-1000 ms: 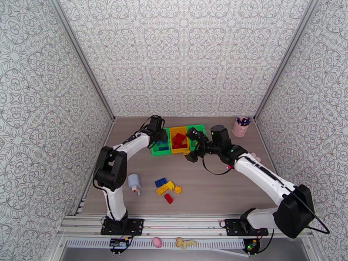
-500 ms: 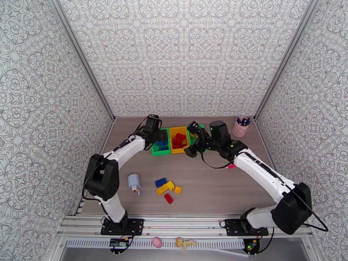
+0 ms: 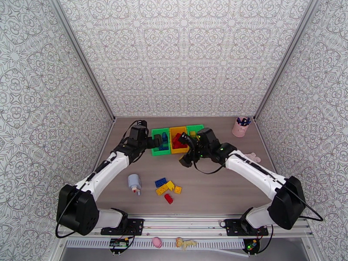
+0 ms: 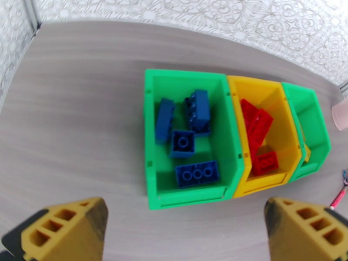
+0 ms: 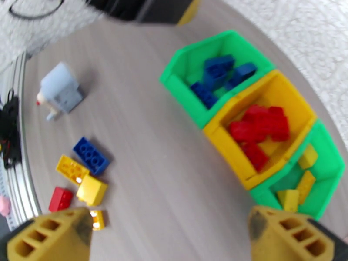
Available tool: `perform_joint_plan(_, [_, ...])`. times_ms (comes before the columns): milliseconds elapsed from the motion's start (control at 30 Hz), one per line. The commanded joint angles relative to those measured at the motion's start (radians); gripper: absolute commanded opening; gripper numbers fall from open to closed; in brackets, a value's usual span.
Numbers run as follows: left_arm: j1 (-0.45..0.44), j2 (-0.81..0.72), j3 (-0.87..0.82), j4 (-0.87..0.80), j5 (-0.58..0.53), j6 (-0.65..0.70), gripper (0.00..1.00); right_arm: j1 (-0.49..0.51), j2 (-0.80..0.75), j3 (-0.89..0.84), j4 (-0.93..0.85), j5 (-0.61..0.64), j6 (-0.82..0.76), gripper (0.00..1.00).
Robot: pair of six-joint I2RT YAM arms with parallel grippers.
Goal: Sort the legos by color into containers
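My right gripper moves back and down next onto the small square yellow lego, which lies below it and nearer my base, still outside its color's bin.
Three joined containers stand at the back of the table: a left green bin [image 3: 155, 152] [image 4: 150, 140] holding several blue legos [image 4: 195, 172], a yellow middle bin [image 3: 172, 150] [image 4: 237, 109] with red legos [image 4: 259, 127], and a right green bin [image 3: 195, 127] [image 5: 326, 170] with yellow legos [image 5: 304, 183]. Loose legos lie nearer: a blue one [image 3: 160, 182] [image 5: 90, 155], yellow ones [image 3: 165, 188] [image 5: 91, 190] and a red one [image 3: 168, 199] [image 5: 61, 199]. My left gripper [image 3: 153, 142] [image 4: 185, 233] hangs open and empty just left of the bins. My right gripper [image 3: 183, 149] [image 5: 169, 235] is open and empty in front of the yellow bin.
A white-blue bottle [image 3: 134, 182] [image 5: 61, 90] lies left of the loose legos. A pink pen cup [image 3: 240, 126] stands at the back right, and a pink toy figure [image 3: 252, 158] lies beside the right forearm. Patterned walls close in three sides.
My left gripper opened and drew back leftward from above the left green bin. My right gripper shifted left and slightly nearer, staying open.
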Motion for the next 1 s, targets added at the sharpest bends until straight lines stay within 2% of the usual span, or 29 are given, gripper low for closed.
perform_joint_plan(0, [0.041, -0.03, -0.037, -0.007, 0.063, -0.084, 1.0, 0.074, 0.042, -0.002, -0.131, 0.081, -0.032, 0.97])
perform_joint_plan(200, [0.083, -0.04, -0.06, 0.005, 0.089, -0.111, 1.0, 0.19, 0.131, -0.007, -0.177, 0.103, -0.003, 0.99])
perform_joint_plan(433, [0.096, -0.035, -0.062, 0.008, 0.097, -0.105, 1.0, 0.265, 0.256, 0.013, -0.193, 0.129, 0.004, 0.96])
perform_joint_plan(533, [0.098, -0.033, -0.065, 0.01, 0.097, -0.099, 1.0, 0.279, 0.305, 0.025, -0.202, 0.139, -0.004, 0.92])
perform_joint_plan(967, [0.093, -0.026, -0.069, 0.022, 0.104, -0.082, 1.0, 0.284, 0.4, 0.038, -0.18, 0.162, -0.038, 0.62])
